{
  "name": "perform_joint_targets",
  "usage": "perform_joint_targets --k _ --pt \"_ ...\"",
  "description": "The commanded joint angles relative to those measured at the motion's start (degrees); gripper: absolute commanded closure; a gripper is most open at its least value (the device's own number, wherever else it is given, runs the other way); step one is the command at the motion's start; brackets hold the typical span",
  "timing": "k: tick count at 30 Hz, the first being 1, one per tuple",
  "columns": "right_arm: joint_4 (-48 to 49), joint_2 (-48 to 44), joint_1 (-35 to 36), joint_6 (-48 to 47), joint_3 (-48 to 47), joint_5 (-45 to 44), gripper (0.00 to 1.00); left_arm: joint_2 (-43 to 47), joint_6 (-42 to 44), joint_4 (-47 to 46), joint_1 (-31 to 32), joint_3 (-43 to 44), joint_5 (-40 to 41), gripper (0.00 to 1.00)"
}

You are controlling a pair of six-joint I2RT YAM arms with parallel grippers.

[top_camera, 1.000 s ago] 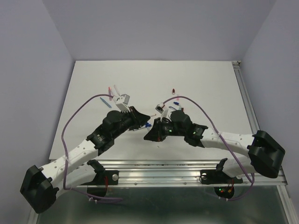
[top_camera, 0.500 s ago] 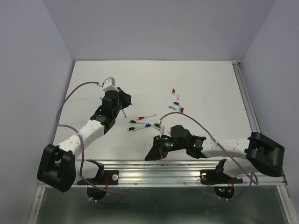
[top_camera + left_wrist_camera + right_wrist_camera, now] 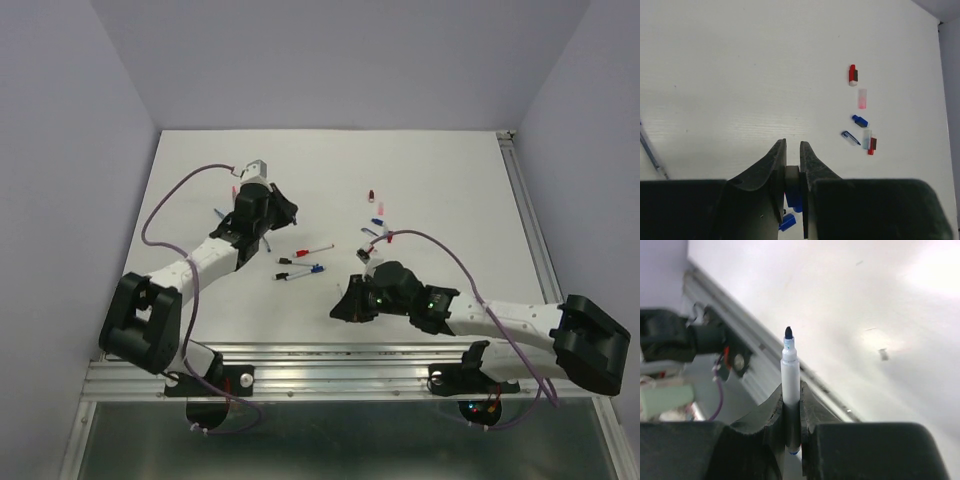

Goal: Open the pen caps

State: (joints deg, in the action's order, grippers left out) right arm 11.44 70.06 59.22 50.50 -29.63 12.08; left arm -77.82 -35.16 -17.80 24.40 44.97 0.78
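My left gripper will move its blue cap down and to the right in the top view, onto empty table beside the loose caps, since caps are gathered there.
My left gripper (image 3: 792, 146) is shut on a small blue pen cap (image 3: 794, 192) with a grey end, held above the table; in the top view it (image 3: 272, 210) is at the left-middle. My right gripper (image 3: 791, 389) is shut on a white pen barrel (image 3: 790, 372) whose bare dark-blue tip (image 3: 788, 332) points away; in the top view it (image 3: 346, 306) is near the table's front. Loose caps lie to the right: a red cap (image 3: 853, 75), a translucent pink one (image 3: 862, 98), a blue one (image 3: 859, 120) and a red-ended one (image 3: 871, 143).
Three pens lie in the middle of the table: one red-ended (image 3: 312, 249), one black-ended and one blue-ended (image 3: 300, 271). A thin pen (image 3: 650, 149) lies at the left. The metal rail (image 3: 340, 360) runs along the front edge, close below the right gripper.
A second ago both grippers met at the table's middle. They have pulled apart: the left went back-left with the cap, the right came toward the front with the barrel.
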Motion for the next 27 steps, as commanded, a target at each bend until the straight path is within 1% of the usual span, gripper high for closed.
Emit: perform_joint_targets --k 1,3,4,6,7,9,11,14,16,20,27 --pt "-14.3 -6.3 -0.8 -1.1 -5.1 -19.1 0.99 -9.5 -1.1 -1.3 3.2 6.3 -3.9 1.00" --pt "-17.2 -8.2 -0.9 -0.8 -5.3 -23.2 0.99 -13.3 -1.7 -0.7 4.9 10.5 -3.0 1.00" --pt "-19.7 -9.8 -0.9 -0.8 -5.3 -26.4 0.99 -16.7 -2.1 -0.3 6.5 11.8 -2.6 1.00" --pt "-21.6 -11.4 -0.8 -0.2 -5.1 -29.2 0.99 -20.2 -2.8 0.6 7.9 16.5 -1.3 1.00" --pt "-23.2 -12.2 -0.8 0.0 -4.7 -31.5 0.99 -23.8 -2.9 1.8 8.6 18.2 -1.2 0.99" --pt "-24.0 -14.1 -0.8 0.6 -4.2 -33.2 0.99 -27.0 -3.2 2.9 10.3 23.0 -1.6 0.97" --pt "-24.7 -15.2 -0.8 0.5 -3.8 -34.7 0.99 -31.0 -3.3 4.3 11.2 25.5 -1.7 0.94" --pt "-24.5 -17.0 -0.9 -0.4 -3.2 -35.5 0.99 -34.2 -3.2 6.0 12.9 29.4 -1.2 0.90" --pt "-24.0 -17.8 -0.9 -0.9 -2.8 -36.0 0.99 -35.2 -3.3 6.9 13.6 31.0 1.0 0.82" --pt "-22.9 -17.9 -1.0 -1.6 -2.5 -36.5 0.99 -37.3 -3.8 7.9 14.0 32.8 0.8 0.69" --pt "-22.1 -17.2 -1.4 -2.2 -2.6 -36.1 0.99 -39.4 -4.0 9.5 14.6 34.7 0.2 0.66"
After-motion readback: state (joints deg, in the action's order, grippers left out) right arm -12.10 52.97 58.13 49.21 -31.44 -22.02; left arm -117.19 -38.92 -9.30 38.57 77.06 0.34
